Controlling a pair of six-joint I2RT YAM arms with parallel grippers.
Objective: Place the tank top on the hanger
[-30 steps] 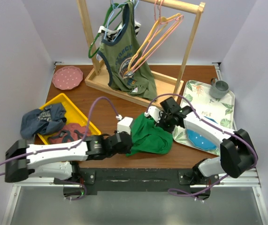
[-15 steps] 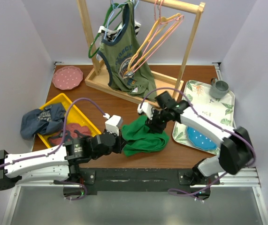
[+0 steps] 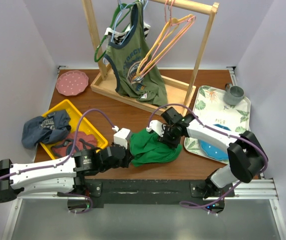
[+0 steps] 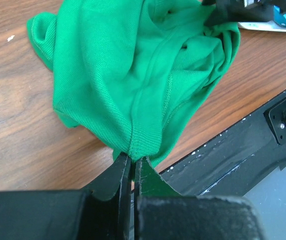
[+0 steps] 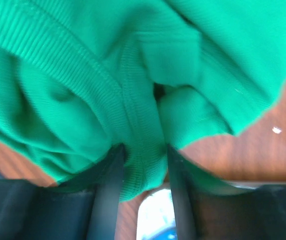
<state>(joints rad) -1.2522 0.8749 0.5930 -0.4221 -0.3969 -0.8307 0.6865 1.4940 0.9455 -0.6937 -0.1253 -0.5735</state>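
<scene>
The tank top lies bunched, so my left gripper will next lift the hem fold (image 4: 141, 140) outward, then bring it down onto the tabletop by the yellow bin (image 4: 38, 105) and release it.
The bright green tank top (image 3: 153, 148) lies bunched on the wooden table near the front edge. My left gripper (image 3: 127, 155) is at its left side, shut on a hem fold (image 4: 141, 140); the jaws (image 4: 132, 160) are pressed together on it. My right gripper (image 3: 165, 135) is at the top's upper right edge. In the right wrist view its jaws (image 5: 145, 150) stand partly apart, with a ribbed fold of the tank top (image 5: 141, 125) between them. The yellow-orange hanger (image 3: 159, 46) hangs on the rack at the back, beside pink hangers.
A wooden rack (image 3: 132, 94) at the back holds an olive printed top (image 3: 132, 67) and a dark green hanger (image 3: 101, 49). A yellow bin (image 3: 80, 118) with clothes and a pink plate (image 3: 71, 82) are at the left. A floral tray (image 3: 222, 107) with a blue plate (image 3: 216, 148) and a grey cup (image 3: 234, 94) is at the right.
My right gripper moved left and then down onto the top's upper edge. My left gripper drew back to the left with the hem. The top now lies lower and more bunched.
</scene>
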